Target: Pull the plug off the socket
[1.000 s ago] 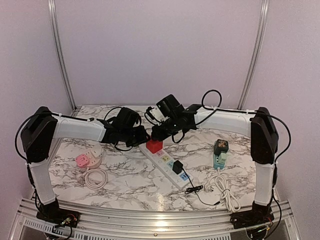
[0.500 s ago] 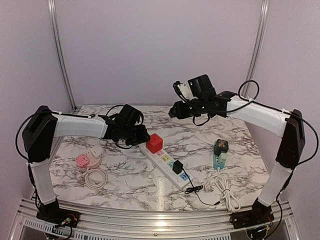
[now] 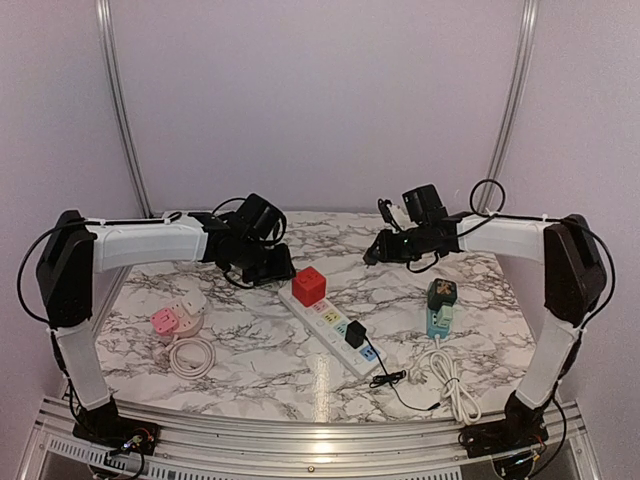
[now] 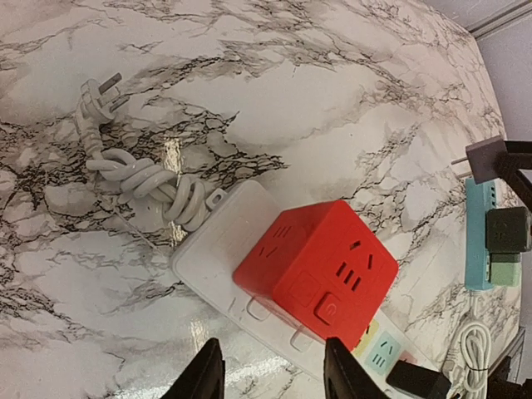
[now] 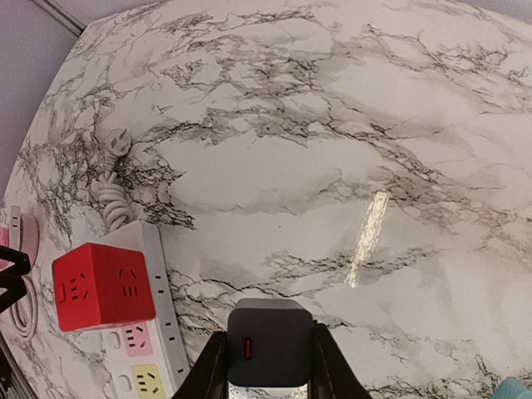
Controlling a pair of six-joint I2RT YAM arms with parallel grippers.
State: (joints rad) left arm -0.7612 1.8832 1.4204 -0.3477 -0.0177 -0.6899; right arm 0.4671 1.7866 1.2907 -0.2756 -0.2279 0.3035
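Observation:
The prongs of the grey plug (image 5: 270,343) are clear of the red cube, so my right gripper needs to go down next onto the bare marble beneath it and let go of the plug there.
A grey plug (image 5: 270,343) is held in my shut right gripper (image 5: 268,362), free of any socket, above bare marble at the right rear of the table. In the top view this gripper (image 3: 376,252) is right of the red cube socket (image 3: 309,286). The cube sits on the white power strip (image 3: 335,325). My left gripper (image 4: 270,384) is open and empty, hovering just over the strip's end (image 4: 212,258) beside the red cube (image 4: 320,266). In the top view the left gripper (image 3: 272,268) is left of the cube. The grey plug (image 4: 486,158) also shows at the right edge of the left wrist view.
A black plug (image 3: 354,333) with a thin black cable sits in the strip. The strip's bundled white cord (image 4: 141,179) lies behind it. A pink round socket (image 3: 175,320) with a coiled cord is at the left. A teal socket (image 3: 440,305) and white cord (image 3: 450,385) are at the right.
My right gripper pulled the grey plug off the red cube, rose, then moved right and came down. My left gripper drew back slightly from the strip.

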